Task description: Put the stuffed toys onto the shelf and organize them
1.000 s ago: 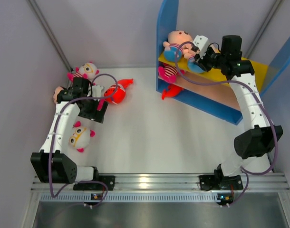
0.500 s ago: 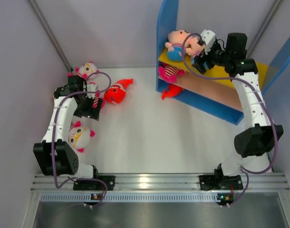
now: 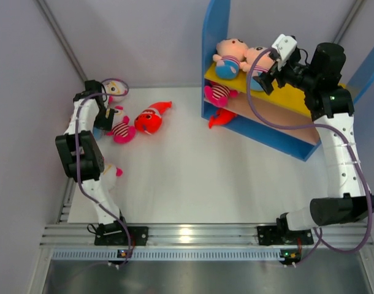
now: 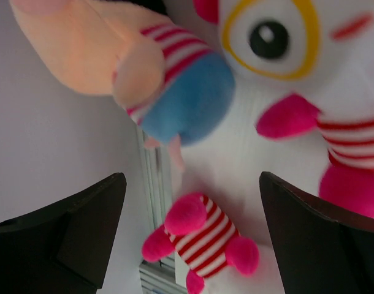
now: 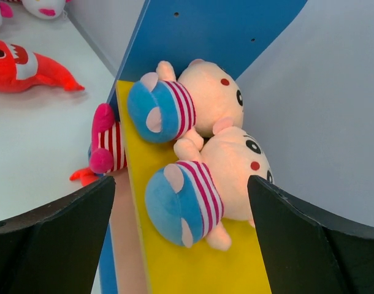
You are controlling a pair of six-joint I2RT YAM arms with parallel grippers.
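Observation:
The peach doll's blue bottom (image 3: 97, 132) (image 4: 192, 99) is uncovered beyond my open fingertips, so my left gripper will first move down toward it, then close on the blue cloth to grab it.
The shelf (image 3: 215, 24) stands at the back right. Two peach stuffed toys lie side by side on its yellow top board (image 5: 193, 269): one (image 3: 227, 52) by the blue panel, one (image 5: 205, 190) nearer me. My right gripper (image 3: 274, 66) is open, just right of the nearer doll, touching nothing. A striped doll (image 3: 217, 93) sits on the middle board, a red fish (image 3: 221, 117) on the base. My left gripper (image 4: 193, 236) is open above a peach doll (image 4: 175, 92), a white-faced doll (image 4: 285, 37) and a small striped doll (image 4: 202, 242), holding none.
A red fish toy (image 3: 151, 118) and a pink striped doll (image 3: 121, 131) lie on the white table at the left. Another white-faced doll (image 3: 108, 174) is half hidden behind the left arm. Grey walls close in left and back; a metal rail (image 3: 193, 234) runs along the front.
My right gripper opened, left the second peach doll on the yellow board and drew back right. My left arm swung toward the far left corner over the toys, staying open.

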